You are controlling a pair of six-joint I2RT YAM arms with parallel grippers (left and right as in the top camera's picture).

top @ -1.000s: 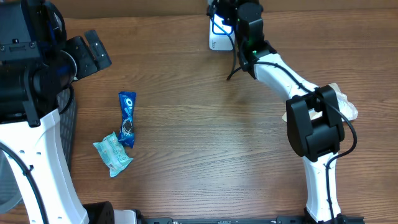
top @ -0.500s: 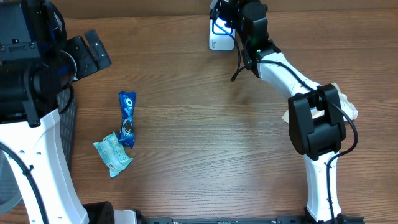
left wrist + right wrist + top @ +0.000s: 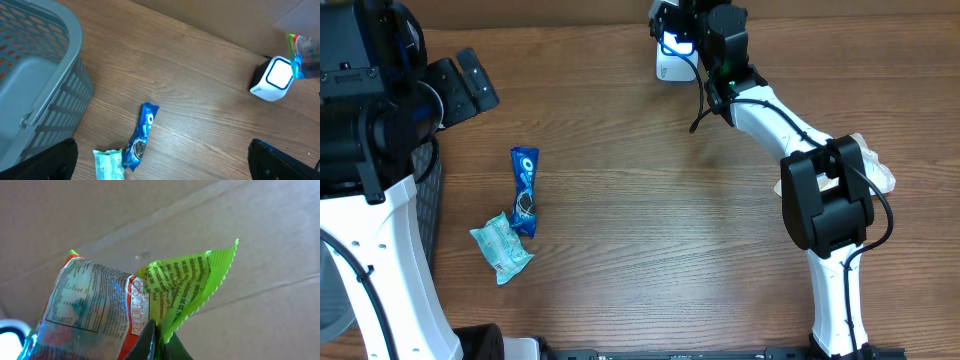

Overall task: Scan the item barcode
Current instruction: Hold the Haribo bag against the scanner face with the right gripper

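Observation:
The right gripper swings back and to the right in the overhead view next and releases over the crumpled bag's far edge (image 3: 863, 148), clear of the scanner (image 3: 666, 64).
My right gripper (image 3: 161, 341) is shut on the crimped end of a green and red snack packet (image 3: 115, 300), whose printed label side faces the wrist camera. In the overhead view the right gripper (image 3: 686, 22) hangs at the table's far edge, just above the white scanner (image 3: 666, 64), which glows blue. The left wrist view shows the scanner (image 3: 272, 80) with the packet (image 3: 300, 50) to its upper right. My left gripper (image 3: 470, 85) stands wide open at the far left with nothing between its fingers (image 3: 45, 162).
A blue cookie packet (image 3: 524, 190) and a teal packet (image 3: 501, 248) lie side by side left of centre. A grey basket (image 3: 35, 85) stands at the left edge. A crumpled clear bag (image 3: 876, 166) sits behind the right arm.
The right gripper with the packet has shifted slightly back and forth over the scanner, ending a little further left. The left arm has not moved.

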